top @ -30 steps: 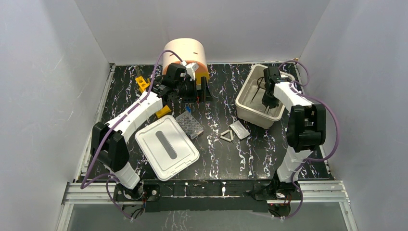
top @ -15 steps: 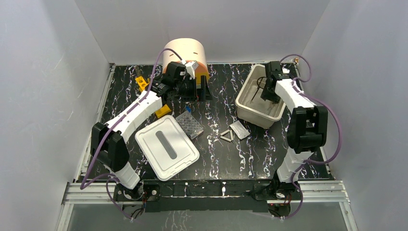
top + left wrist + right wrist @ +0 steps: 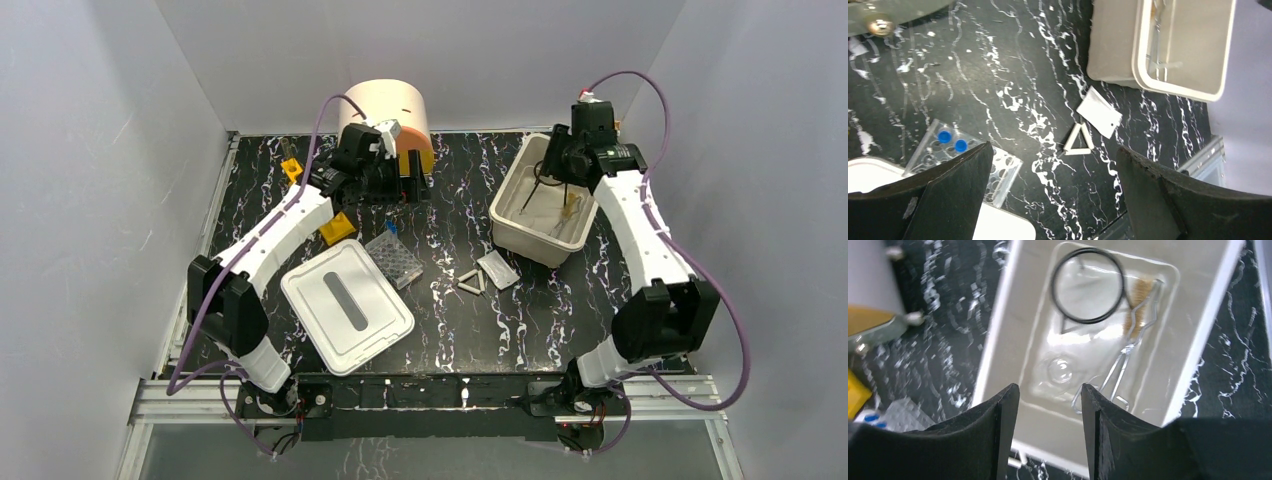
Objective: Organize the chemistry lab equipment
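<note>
I need to swing my right gripper back past the white bin's side, down onto the white triangle's near side; bare table there leaves my fingers room.
My left gripper [image 3: 393,180] is open and empty, held above the table in front of the round drawer unit [image 3: 385,105]. Its wrist view [image 3: 1054,150] looks down on the white triangle [image 3: 1078,142], a flat white slide packet [image 3: 1099,119] and the clear well plate [image 3: 968,157]. My right gripper [image 3: 558,170] is open and empty above the white bin [image 3: 515,225]. In its wrist view [image 3: 1049,390] the bin [image 3: 998,325] holds a black ring tripod stand [image 3: 1088,285], a pair of metal tongs [image 3: 1133,340] and a clear round dish [image 3: 1060,370].
The white lid with a grey slot [image 3: 347,303] lies at front left, touching the well plate [image 3: 393,258]. The triangle [image 3: 472,282] and packet [image 3: 497,269] lie mid-table. A yellow rack [image 3: 293,172] and a yellow piece [image 3: 337,228] sit by the left arm.
My right gripper has risen out of the bin and the arm has stretched up and back. My left gripper has shifted slightly left and back by the drawer unit.
</note>
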`<state>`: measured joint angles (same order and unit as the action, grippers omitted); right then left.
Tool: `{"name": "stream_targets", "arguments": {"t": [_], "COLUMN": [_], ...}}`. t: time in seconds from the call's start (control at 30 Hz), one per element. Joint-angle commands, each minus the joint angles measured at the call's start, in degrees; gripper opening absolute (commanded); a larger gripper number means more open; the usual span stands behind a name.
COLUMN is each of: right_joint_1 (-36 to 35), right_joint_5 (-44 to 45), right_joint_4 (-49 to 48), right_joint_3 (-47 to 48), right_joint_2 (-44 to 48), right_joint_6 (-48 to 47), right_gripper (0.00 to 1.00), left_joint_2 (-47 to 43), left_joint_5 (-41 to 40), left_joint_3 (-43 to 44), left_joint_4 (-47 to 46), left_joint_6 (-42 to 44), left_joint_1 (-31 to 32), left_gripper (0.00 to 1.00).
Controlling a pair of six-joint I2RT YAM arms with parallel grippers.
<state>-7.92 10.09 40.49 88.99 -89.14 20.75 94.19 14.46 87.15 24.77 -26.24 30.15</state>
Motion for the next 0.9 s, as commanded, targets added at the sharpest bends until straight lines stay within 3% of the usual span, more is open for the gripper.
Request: {"name": "stream_targets", "arguments": {"t": [0.0, 0.2, 0.43, 0.67, 0.87], "right_joint_1": [-7.76, -25.07, -38.06, -39.32, -39.36], "right_joint_5": [-4.02, 1.34, 5.15, -1.31, -3.46], "right_joint_4": [0.44, -0.65, -2.19, -5.93, -9.33], "right_joint_3": [0.71, -4.49, -12.91, -22.85, -27.37], "right_joint_2": [5.03, 7.24, 3.23, 0.97, -3.22], "right_joint_6": [-4.33, -5.08, -5.95, -11.60, -16.29], "right_gripper": [0.58, 0.58, 0.58, 0.48, 0.47], "left_joint_2": [-3.70, -6.39, -11.18, -15.85, -17.30], "left_joint_5": [-5.78, -13.48, -24.02, -27.40, -26.33], "left_joint_3": [2.34, 1.46, -2.62, -8.00, -10.22], "left_joint_4": [1.77, 3.20, 4.97, 5.70, 5.54], "left_joint_6": [-1.22, -5.25, -8.66, -11.61, -13.42], "left_joint_1": [-2.38, -6.35, -9.27, -9.92, -10.02], "left_gripper": [0.93, 0.92, 0.89, 0.80, 0.78]}}
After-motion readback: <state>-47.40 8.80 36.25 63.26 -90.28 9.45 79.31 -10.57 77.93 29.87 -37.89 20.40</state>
